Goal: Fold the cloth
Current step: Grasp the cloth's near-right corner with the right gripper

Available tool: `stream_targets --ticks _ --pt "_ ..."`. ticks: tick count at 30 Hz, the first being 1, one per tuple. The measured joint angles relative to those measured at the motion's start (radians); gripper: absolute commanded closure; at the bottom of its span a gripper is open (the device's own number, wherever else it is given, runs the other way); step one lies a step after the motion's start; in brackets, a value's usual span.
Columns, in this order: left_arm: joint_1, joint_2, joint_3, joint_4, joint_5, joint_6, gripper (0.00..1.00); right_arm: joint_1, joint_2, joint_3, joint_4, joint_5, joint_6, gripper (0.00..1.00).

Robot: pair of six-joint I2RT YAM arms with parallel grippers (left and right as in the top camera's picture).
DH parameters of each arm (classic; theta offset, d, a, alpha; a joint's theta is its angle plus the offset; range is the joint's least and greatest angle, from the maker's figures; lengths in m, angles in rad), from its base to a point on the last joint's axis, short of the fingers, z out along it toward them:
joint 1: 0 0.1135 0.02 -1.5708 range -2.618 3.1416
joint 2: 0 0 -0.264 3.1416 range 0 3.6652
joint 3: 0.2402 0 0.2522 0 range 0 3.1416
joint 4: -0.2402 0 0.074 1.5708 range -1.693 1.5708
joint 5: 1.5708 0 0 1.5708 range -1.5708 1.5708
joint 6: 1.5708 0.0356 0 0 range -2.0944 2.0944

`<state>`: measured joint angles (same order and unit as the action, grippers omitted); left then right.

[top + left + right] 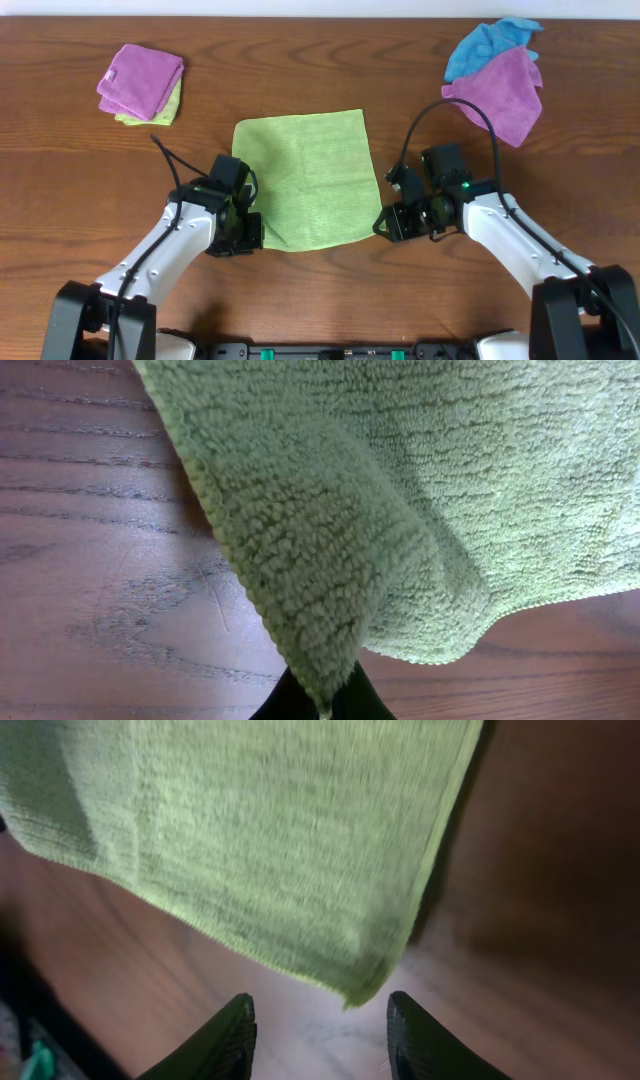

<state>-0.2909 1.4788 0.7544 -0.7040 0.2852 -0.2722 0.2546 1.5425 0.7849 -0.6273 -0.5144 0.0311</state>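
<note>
My left gripper holds a corner of the cloth and needs to move up and outward, because the far corner of the same side lies outward. It should release the held corner about halfway to that far corner.
The lime-green cloth [305, 180] lies spread out in the middle of the table. My left gripper [247, 230] is at its near left corner. In the left wrist view the jaws [322, 705] are shut on that corner, and the cloth [400, 490] rises in a fold from them. My right gripper [384, 222] is at the near right corner. In the right wrist view its fingers [320, 1025] are open, and the cloth's corner [362, 988] lies just ahead of the tips, not gripped.
A folded purple cloth [143, 78] sits on a yellow-green one [160, 112] at the far left. A bright blue cloth [488, 42] and a purple cloth [506, 92] lie crumpled at the far right. The table is brown wood [80, 200].
</note>
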Motion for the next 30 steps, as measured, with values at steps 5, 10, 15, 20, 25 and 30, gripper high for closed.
stream_targets --ticks 5,10,15,20,25,30 --pt "0.0 0.0 0.0 0.001 0.0 0.0 0.94 -0.003 0.0 -0.033 0.006 -0.02 0.089 0.57" --pt "0.0 0.0 0.0 0.002 0.0 0.0 0.94 -0.019 0.0 -0.048 0.047 -0.02 0.165 0.56" --pt "0.0 0.0 0.0 0.004 0.0 0.0 0.94 -0.019 0.037 -0.048 0.076 -0.022 0.219 0.59" --pt "0.0 0.0 0.0 0.006 0.0 0.0 0.95 -0.019 0.1 -0.048 0.092 -0.036 0.248 0.63" --pt "0.0 0.0 0.0 0.006 0.0 0.0 0.94 -0.019 0.103 -0.048 0.13 -0.036 0.27 0.76" --pt "0.0 0.0 0.0 0.006 0.0 0.0 0.94 -0.019 0.103 -0.048 0.134 -0.048 0.294 0.98"
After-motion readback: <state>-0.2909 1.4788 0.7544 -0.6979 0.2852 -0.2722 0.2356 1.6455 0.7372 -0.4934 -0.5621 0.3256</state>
